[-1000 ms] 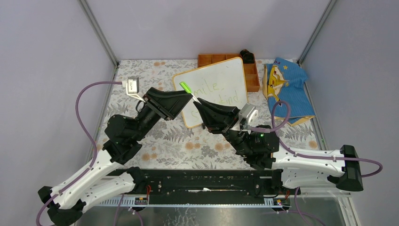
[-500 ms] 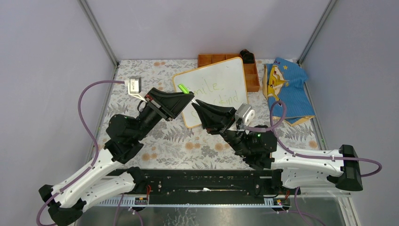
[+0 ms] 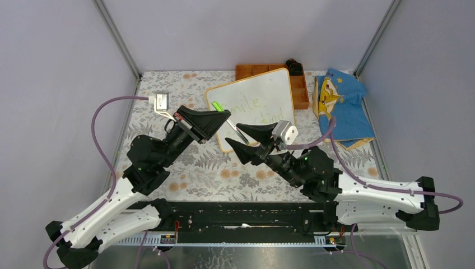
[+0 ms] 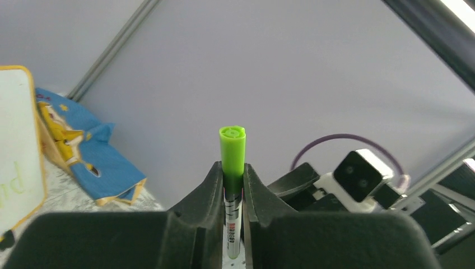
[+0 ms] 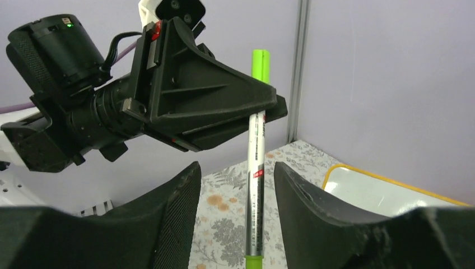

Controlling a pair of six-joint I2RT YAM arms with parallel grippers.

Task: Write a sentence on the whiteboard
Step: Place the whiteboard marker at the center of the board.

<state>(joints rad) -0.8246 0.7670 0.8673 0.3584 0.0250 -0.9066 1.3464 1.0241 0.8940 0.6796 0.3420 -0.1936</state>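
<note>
My left gripper is above clear flowered cover (image 3: pixel 200 161) and needs to move down and to its left in the top view toward it, tipping downward to release the marker (image 3: pixel 217 105).
The whiteboard (image 3: pixel 274 89) lies tilted at the back middle of the table, with the light yellow-green sentence (image 3: pixel 250 104) on it in two lines, partly hidden by the arms. My left gripper (image 3: pixel 226 114) is shut on a silver marker (image 3: pixel 217 105) with green ends, held above the board's near left corner. In the left wrist view (image 4: pixel 232 171) the jaws clamp the marker (image 4: pixel 232 151) just below its green end. My right gripper (image 3: pixel 233 134) is open, its jaws either side of the marker's lower barrel without touching. The right wrist view (image 5: pixel 236 168) shows the marker (image 5: pixel 255 185) between them.
An orange compartment tray (image 3: pixel 301 92) stands behind the board with a black object (image 3: pixel 294 65) at its far end. A blue cloth with a yellow figure (image 3: pixel 339 101) lies at the back right. The table has a flowered cover (image 3: pixel 207 168). Grey walls close in both sides.
My right gripper, shut at the marker's lower end before, has opened, turned and drawn back a little toward me. The left gripper, open before, has closed on the marker, shifting only slightly.
</note>
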